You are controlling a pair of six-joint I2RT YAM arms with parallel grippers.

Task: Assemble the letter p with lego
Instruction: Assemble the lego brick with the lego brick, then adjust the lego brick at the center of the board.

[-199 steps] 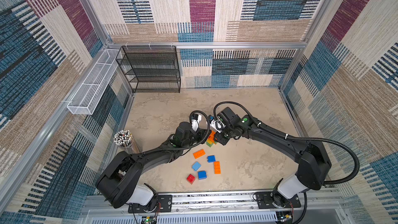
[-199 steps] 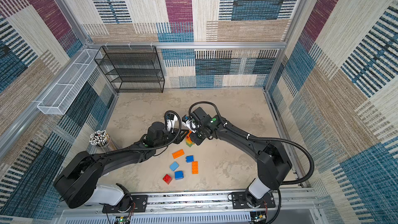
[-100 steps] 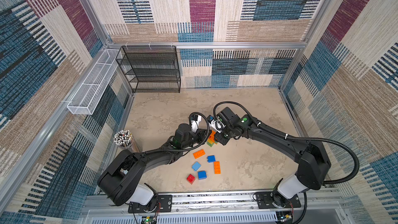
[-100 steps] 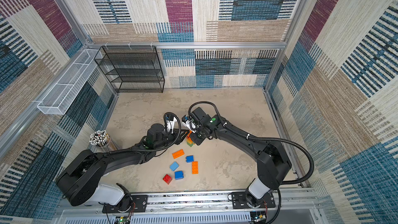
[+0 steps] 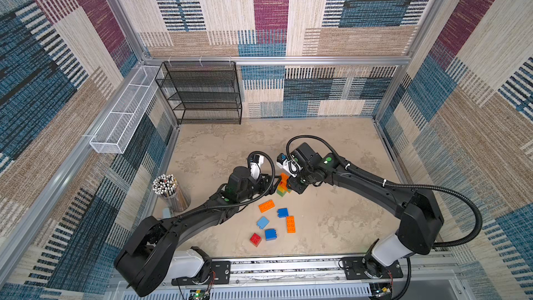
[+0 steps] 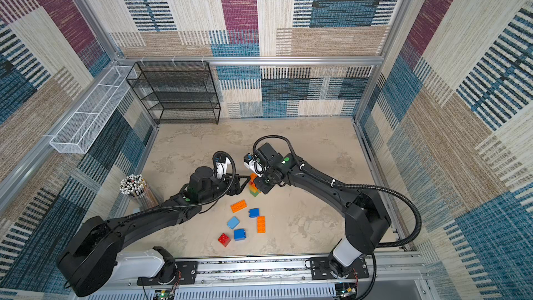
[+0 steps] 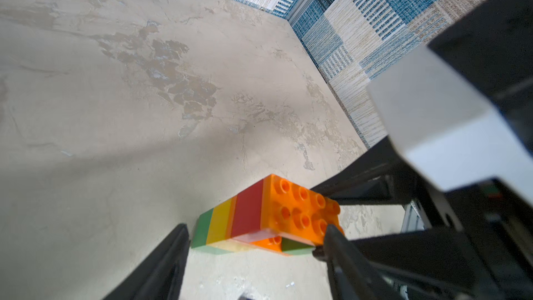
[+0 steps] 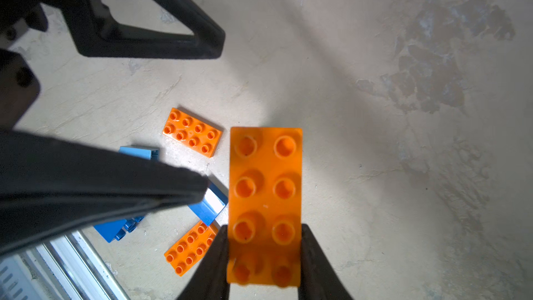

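I should next lower my left gripper, tilt it level and close it around the stack's yellow brick, because my right gripper covers only the end of the top orange brick.
A lego stack is held in the air above mid-table: green at the bottom, then yellow, red, and a long orange brick on top. My right gripper is shut on one end of that orange brick, a finger on each long side. My left gripper is open beside the stack. Its fingers straddle the stack's lower side, one fingertip close to the orange brick's end. Both grippers meet at the stack in both top views, the left gripper on its left, the right gripper on its right.
Loose lego lies nearer the front: two orange bricks, two blue, a light blue, a red. A pencil cup stands at the left, a black wire shelf at the back, a white basket on the left wall.
My left gripper's jaws have spread apart and let go of the stack, drawing back slightly to the left. The right gripper keeps its hold on the orange brick, unmoved.
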